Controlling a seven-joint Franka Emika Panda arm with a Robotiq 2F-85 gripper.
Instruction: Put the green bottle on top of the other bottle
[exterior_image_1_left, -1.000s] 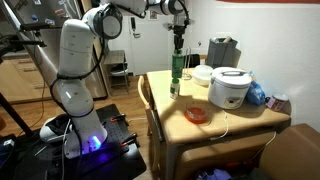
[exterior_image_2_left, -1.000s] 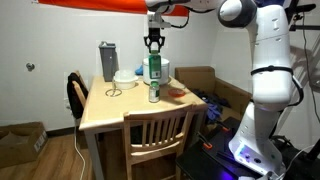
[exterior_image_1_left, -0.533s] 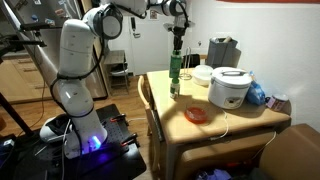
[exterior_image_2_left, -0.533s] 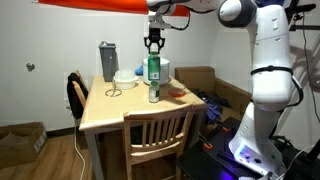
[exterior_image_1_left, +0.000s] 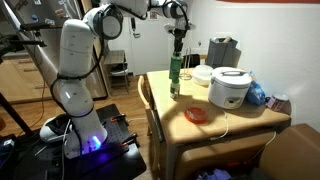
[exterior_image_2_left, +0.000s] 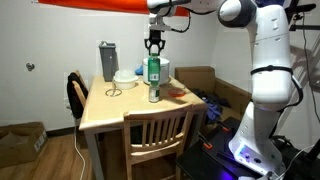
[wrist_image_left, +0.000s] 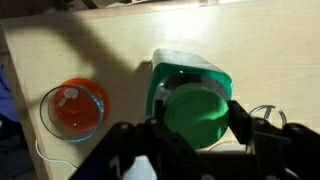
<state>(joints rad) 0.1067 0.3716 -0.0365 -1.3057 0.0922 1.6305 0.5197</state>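
Note:
My gripper is straight above the green bottle, which it holds just over the other bottle's top (exterior_image_1_left: 175, 82). My gripper will lower slightly next and only then open its fingers to let go of the cap.
The bright green bottle (exterior_image_1_left: 176, 66) (exterior_image_2_left: 153, 68) is held upright just over the top of the other bottle (exterior_image_1_left: 175, 87) (exterior_image_2_left: 153, 94), a duller greenish one, near the edge of the wooden table (exterior_image_1_left: 170, 118). My gripper (exterior_image_1_left: 179, 42) (exterior_image_2_left: 153, 44) is straight above the two bottles, its fingertips at the green bottle's top. In the wrist view the fingers of my gripper (wrist_image_left: 198, 128) flank the green bottle's round cap (wrist_image_left: 198, 112) and appear closed on it. The other bottle is hidden below in that view.
A white rice cooker (exterior_image_1_left: 229, 87), a red bowl (exterior_image_1_left: 197, 114) (wrist_image_left: 73, 108), a white bowl (exterior_image_1_left: 203, 74) and a grey bin (exterior_image_1_left: 222, 50) (exterior_image_2_left: 107, 60) are on the table. A wooden chair (exterior_image_2_left: 155, 135) stands at the near side.

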